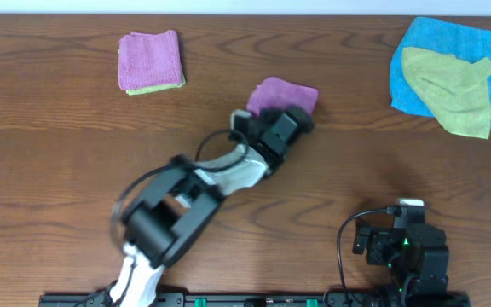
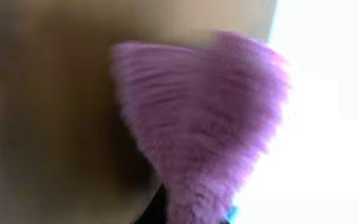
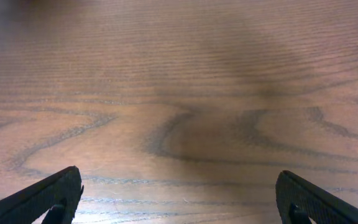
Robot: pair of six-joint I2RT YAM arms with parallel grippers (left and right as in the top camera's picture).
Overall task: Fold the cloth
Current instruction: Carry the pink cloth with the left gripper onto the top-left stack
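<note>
I will next move my left gripper over the folded purple cloth to release the fold, because that pile lies outward and to the gripper's left in the overhead view.
The cloth is a purple-magenta towel, held up off the wooden table just right of centre. My left gripper reaches it from the lower left and is shut on its near edge. In the left wrist view the cloth fills only the middle of the frame as a blurred, lifted, fan-shaped flap, pinched at the bottom where a dark fingertip shows. My right gripper rests near the front right edge. Its fingers stand wide apart over bare wood with nothing between them.
A folded purple cloth on a yellow-green one lies at the back left. At the back right a bright blue cloth lies flat with a crumpled yellow-green cloth on top.
</note>
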